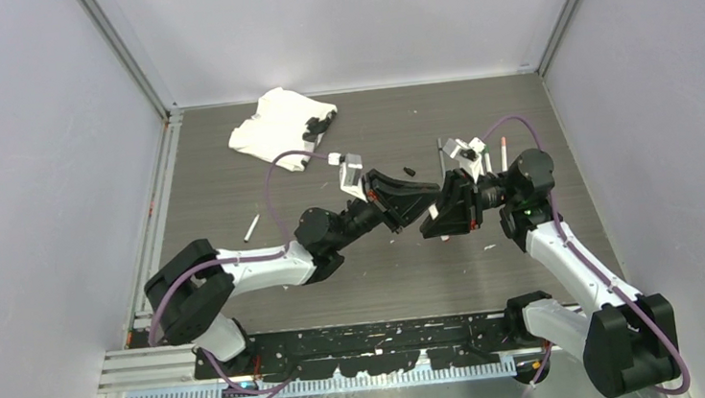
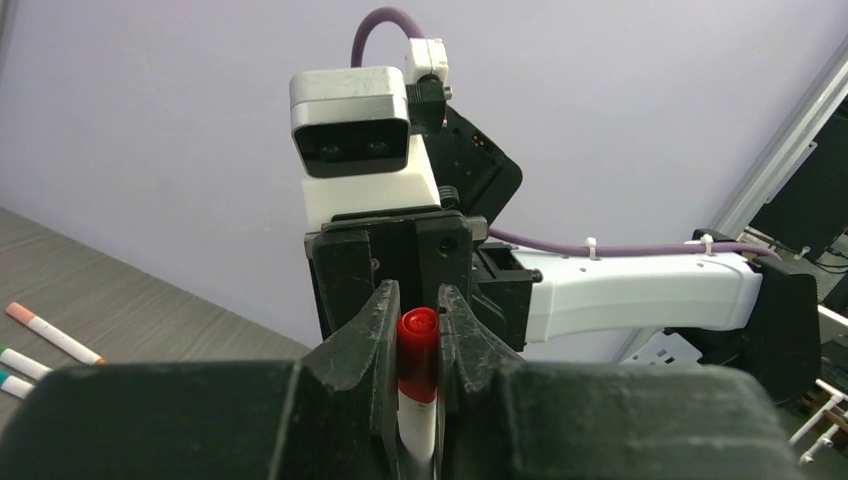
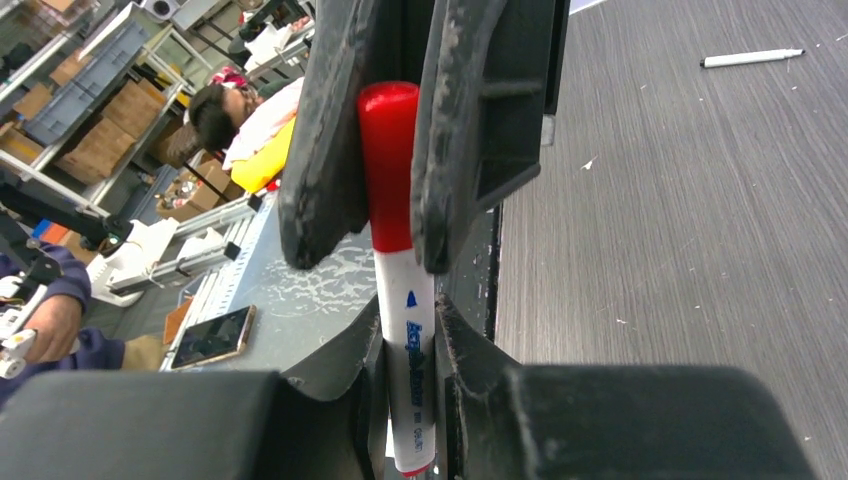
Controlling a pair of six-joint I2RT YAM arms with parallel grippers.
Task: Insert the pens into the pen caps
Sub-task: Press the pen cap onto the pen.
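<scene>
The white pen goes down in my right gripper next for release beside the coloured-ended pens, since it is capped. Those pens lie below the gripper, to its right in the top view.
A white pen (image 3: 412,350) with a red pen cap (image 3: 388,165) on its end is held between both grippers above the table's middle. My left gripper (image 2: 418,305) is shut on the red pen cap (image 2: 418,350), and the white barrel (image 2: 420,430) runs down between its fingers. My right gripper (image 3: 418,325) is shut on the printed barrel, just below the cap. From above, the left gripper (image 1: 414,209) and right gripper (image 1: 442,212) meet tip to tip and hide most of the pen. Another white pen (image 1: 251,227) lies at the left.
A crumpled white cloth (image 1: 277,129) lies at the back left with a dark patch (image 1: 319,124) on it. A small black cap (image 1: 410,170) and a few pens (image 1: 490,160) lie behind the grippers. Pens with coloured ends (image 2: 55,335) rest on the table.
</scene>
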